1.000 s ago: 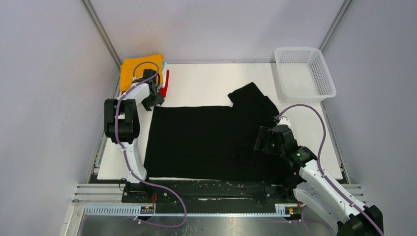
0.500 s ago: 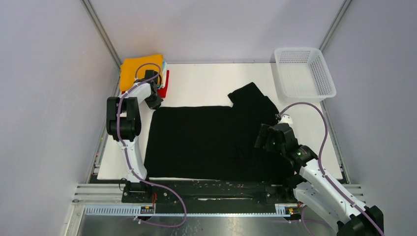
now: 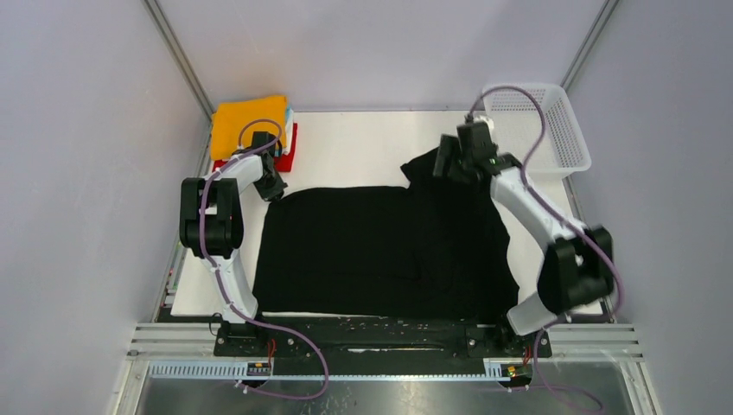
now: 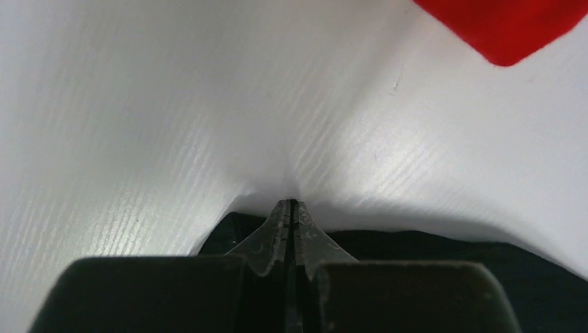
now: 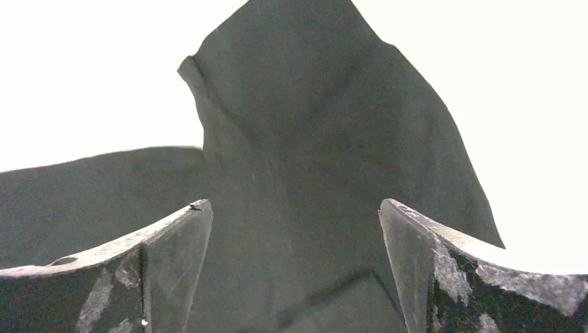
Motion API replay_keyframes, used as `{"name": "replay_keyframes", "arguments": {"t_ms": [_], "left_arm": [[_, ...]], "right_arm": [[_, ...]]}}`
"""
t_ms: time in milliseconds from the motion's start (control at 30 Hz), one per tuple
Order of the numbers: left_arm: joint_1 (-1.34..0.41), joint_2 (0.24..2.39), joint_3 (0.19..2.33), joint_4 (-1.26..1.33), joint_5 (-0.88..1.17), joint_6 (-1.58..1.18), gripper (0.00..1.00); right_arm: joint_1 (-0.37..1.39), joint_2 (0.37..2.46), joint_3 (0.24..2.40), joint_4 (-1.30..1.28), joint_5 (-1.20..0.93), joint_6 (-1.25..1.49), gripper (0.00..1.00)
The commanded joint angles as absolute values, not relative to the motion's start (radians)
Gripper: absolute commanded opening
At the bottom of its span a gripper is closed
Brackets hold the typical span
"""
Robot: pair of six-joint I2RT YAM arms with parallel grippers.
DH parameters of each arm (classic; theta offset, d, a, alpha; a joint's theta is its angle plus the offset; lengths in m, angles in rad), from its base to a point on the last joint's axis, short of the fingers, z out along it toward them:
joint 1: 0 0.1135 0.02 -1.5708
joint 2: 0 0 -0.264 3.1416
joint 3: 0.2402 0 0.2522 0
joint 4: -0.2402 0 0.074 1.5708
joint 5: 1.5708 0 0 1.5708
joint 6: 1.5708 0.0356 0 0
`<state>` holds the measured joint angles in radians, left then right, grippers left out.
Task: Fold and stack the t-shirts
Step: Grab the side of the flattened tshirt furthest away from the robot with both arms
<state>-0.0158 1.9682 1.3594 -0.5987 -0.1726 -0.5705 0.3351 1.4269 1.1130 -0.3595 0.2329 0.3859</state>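
The sleeve's far end is beyond my open fingers, so next my right gripper will go outward and down onto the cloth near that end (image 3: 432, 158) (image 5: 297, 24).
A large black t-shirt (image 3: 380, 246) lies spread flat on the white table, one sleeve (image 5: 326, 104) pointing to the far right. My left gripper (image 3: 277, 188) is at the shirt's far left corner. Its jaws (image 4: 292, 205) are pressed together on the cloth edge (image 4: 229, 232), tips against the table. The right gripper (image 3: 449, 161) hovers over the sleeve, open (image 5: 295, 222), nothing between its fingers. Folded t-shirts are stacked at the far left corner: orange (image 3: 249, 118) on top, a light blue and white edge (image 3: 290, 117), and red (image 3: 291, 145) at the bottom, also seen as red cloth (image 4: 506, 28).
A white plastic mesh basket (image 3: 538, 169) stands at the far right corner, just behind the right arm's wrist. Bare white table (image 3: 354, 147) shows between the stack and the sleeve. Grey walls close in both sides.
The right arm swung from the near right side of the shirt up to the far sleeve, staying open. The left gripper closed at the shirt's far left corner, and that corner shifted slightly.
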Motion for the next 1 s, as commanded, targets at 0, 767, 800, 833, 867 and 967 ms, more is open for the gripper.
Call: {"name": "replay_keyframes", "arguments": {"t_ms": [0,767,800,833,867,967], "left_arm": [[-0.015,1.904,1.351,-0.548,-0.112,-0.546,0.00],[-0.016,1.880,1.319,-0.503,-0.046,-0.543,0.00],[-0.015,1.880,1.318,-0.502,-0.045,-0.543,0.00],[-0.016,1.881,1.319,-0.501,-0.044,-0.542,0.00],[-0.015,1.882,1.319,-0.502,-0.042,-0.542,0.00],[-0.015,1.878,1.316,-0.501,-0.040,-0.541,0.00]], "right_arm": [[0.293,1.715,1.435,-0.431,0.207,0.298,1.00],[0.183,2.605,2.482,-0.747,-0.057,0.436,0.99],[0.183,2.606,2.481,-0.752,-0.072,0.432,0.99],[0.183,2.606,2.479,-0.763,-0.083,0.429,0.99],[0.183,2.606,2.471,-0.772,-0.096,0.426,0.99],[0.184,2.619,2.451,-0.827,-0.125,0.424,0.99]]}}
